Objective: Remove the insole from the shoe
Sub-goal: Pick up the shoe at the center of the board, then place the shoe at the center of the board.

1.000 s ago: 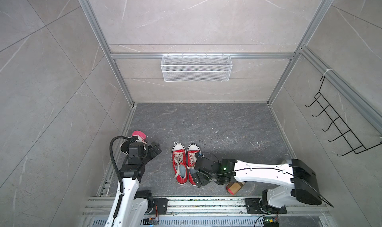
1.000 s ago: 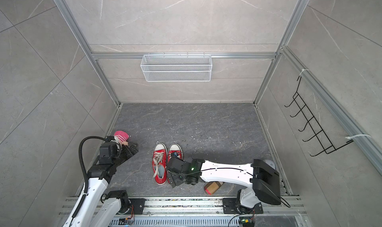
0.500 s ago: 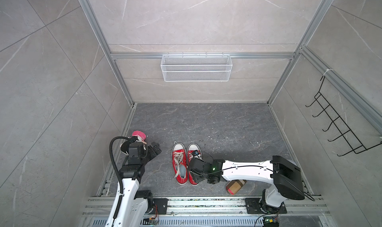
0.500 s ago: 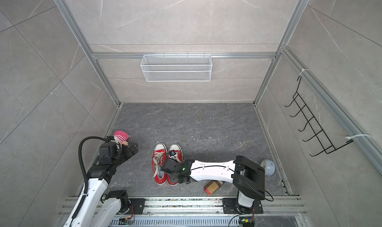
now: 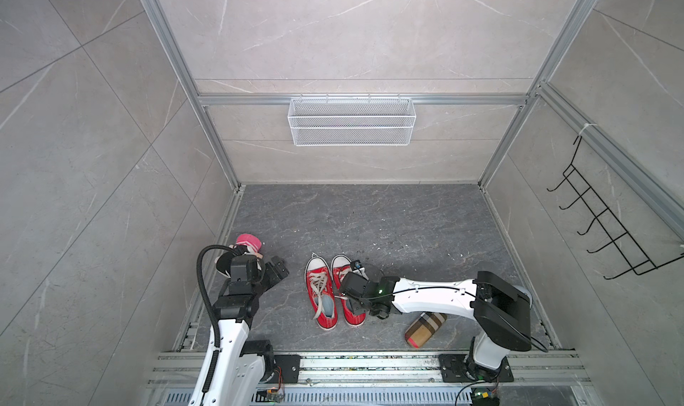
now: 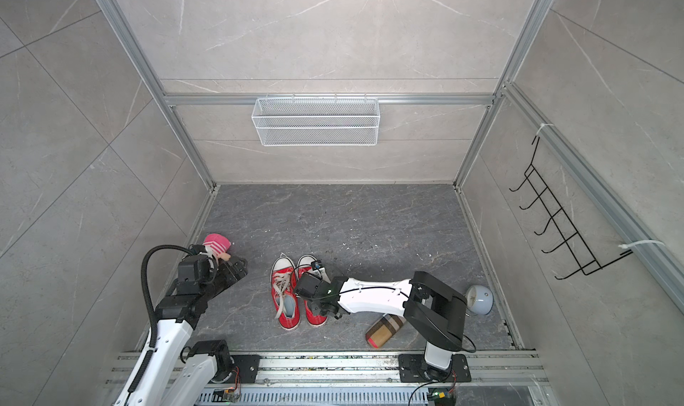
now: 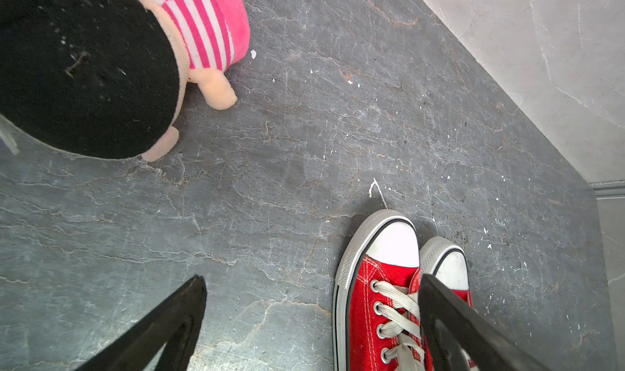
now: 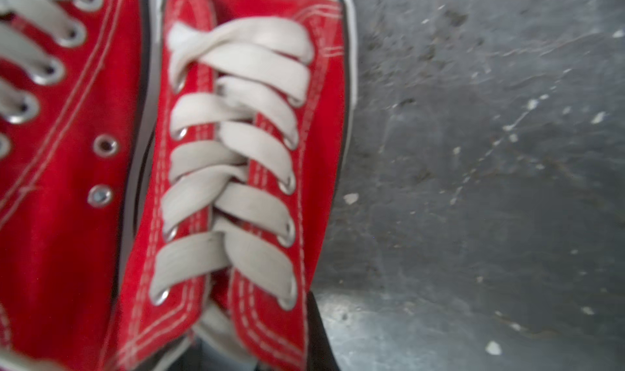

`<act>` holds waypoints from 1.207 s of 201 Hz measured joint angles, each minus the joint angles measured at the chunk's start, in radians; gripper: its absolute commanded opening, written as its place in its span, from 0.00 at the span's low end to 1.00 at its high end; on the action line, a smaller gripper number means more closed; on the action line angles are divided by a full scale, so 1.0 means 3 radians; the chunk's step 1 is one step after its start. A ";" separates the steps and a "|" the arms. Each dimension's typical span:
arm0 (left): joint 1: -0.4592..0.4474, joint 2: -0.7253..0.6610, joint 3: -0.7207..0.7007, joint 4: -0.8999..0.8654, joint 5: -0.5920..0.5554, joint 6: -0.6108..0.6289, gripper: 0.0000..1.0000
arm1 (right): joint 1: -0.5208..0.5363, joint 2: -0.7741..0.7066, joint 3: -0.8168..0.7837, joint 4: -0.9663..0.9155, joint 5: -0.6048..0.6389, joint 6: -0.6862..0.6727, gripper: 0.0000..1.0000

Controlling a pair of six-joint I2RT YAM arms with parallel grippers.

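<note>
The held sneaker goes outward with my right gripper next, away from the other, and is released on bare grey floor, because both sneakers stand close together.
Two red sneakers stand side by side on the grey floor. The left shoe (image 5: pixel 320 293) (image 6: pixel 283 293) (image 7: pixel 372 318) shows a pale grey-blue insole (image 5: pixel 327 307) in its opening. My right gripper (image 5: pixel 358 305) (image 6: pixel 320 307) reaches down into the opening of the right shoe (image 5: pixel 343 271) (image 6: pixel 315 317) (image 8: pixel 236 169) and hides that shoe's insole. It is shut on the shoe's side wall. One dark finger (image 8: pixel 319 335) lies outside the canvas and the other is hidden inside. My left gripper (image 5: pixel 278 271) (image 6: pixel 239 267) (image 7: pixel 311 279) hangs open and empty, left of the shoes.
A plush toy (image 5: pixel 246 243) (image 7: pixel 101 65) with a pink striped shirt lies beside the left arm. A plaid roll (image 5: pixel 425 328) lies under the right arm, and a white round lamp (image 6: pixel 479 299) sits by the right wall. A wire basket (image 5: pixel 351 121) and a hook rack (image 5: pixel 610 230) hang on the walls.
My right gripper moved down and a little toward the back, into the right shoe's opening, and its jaws went from open to shut. The left arm has not moved.
</note>
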 measured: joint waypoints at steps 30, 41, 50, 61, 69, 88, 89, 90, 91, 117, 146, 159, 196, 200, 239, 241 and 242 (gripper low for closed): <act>0.0000 -0.0003 0.0061 -0.0005 0.0003 0.0010 0.99 | -0.0252 -0.0308 0.0000 -0.0088 0.0006 -0.0240 0.00; 0.0000 -0.0003 0.0072 -0.0005 0.0003 0.0010 0.99 | -0.0389 -0.0418 0.0000 -0.0097 0.0005 -0.0346 0.00; 0.0000 -0.0001 0.0076 -0.0005 0.0004 0.0010 0.99 | -0.0521 -0.0486 0.0006 -0.0106 0.0006 -0.0451 0.00; 0.0000 0.0001 0.0076 -0.0005 0.0008 0.0011 0.99 | -0.0683 -0.0519 0.0020 -0.0120 0.0003 -0.0565 0.00; 0.0000 0.0008 0.0078 -0.0006 0.0009 0.0013 0.99 | -0.0799 -0.0519 0.0039 -0.0130 -0.0008 -0.0641 0.00; 0.0000 0.0034 0.0088 -0.0008 0.0019 0.0018 0.99 | -0.1052 -0.0501 0.0064 -0.0130 -0.0090 -0.0821 0.00; 0.0000 0.0037 0.0089 -0.0006 0.0019 0.0018 0.99 | -0.1059 -0.0500 0.0065 -0.0130 -0.0095 -0.0829 0.00; 0.0000 0.0038 0.0089 -0.0006 0.0020 0.0019 0.99 | -0.1067 -0.0497 0.0067 -0.0130 -0.0099 -0.0837 0.00; 0.0000 0.0039 0.0090 -0.0006 0.0019 0.0019 0.99 | -0.1086 -0.0492 0.0071 -0.0130 -0.0109 -0.0853 0.00; 0.0000 0.0065 0.0108 -0.0009 0.0025 0.0024 0.99 | -0.1345 -0.0342 0.0192 -0.0107 -0.0310 -0.1048 0.00; 0.0000 0.0109 0.0145 -0.0013 0.0089 0.0056 0.98 | -0.1520 -0.0117 0.0263 0.0000 -0.0537 -0.1162 0.02; 0.0000 0.0136 0.0169 -0.0019 0.0117 0.0074 0.97 | -0.1559 -0.0046 0.0263 0.0001 -0.0615 -0.1195 0.10; 0.0000 0.0223 0.0220 -0.0036 0.0303 0.0118 0.93 | -0.1575 -0.0069 0.0263 0.0022 -0.0785 -0.1272 0.36; 0.0000 0.0230 0.0221 -0.0036 0.0331 0.0122 0.93 | -0.1575 -0.0090 0.0263 0.0022 -0.0796 -0.1286 0.38; 0.0000 0.0315 0.0221 -0.0039 0.0631 0.0146 0.83 | -0.1583 -0.0603 0.0216 -0.0053 -0.0834 -0.1385 0.50; 0.0000 0.0322 0.0221 -0.0041 0.0650 0.0155 0.82 | -0.1584 -0.0636 0.0212 -0.0064 -0.0838 -0.1396 0.51; 0.0000 0.0324 0.0221 -0.0042 0.0655 0.0155 0.82 | -0.1586 -0.0649 0.0211 -0.0067 -0.0841 -0.1400 0.51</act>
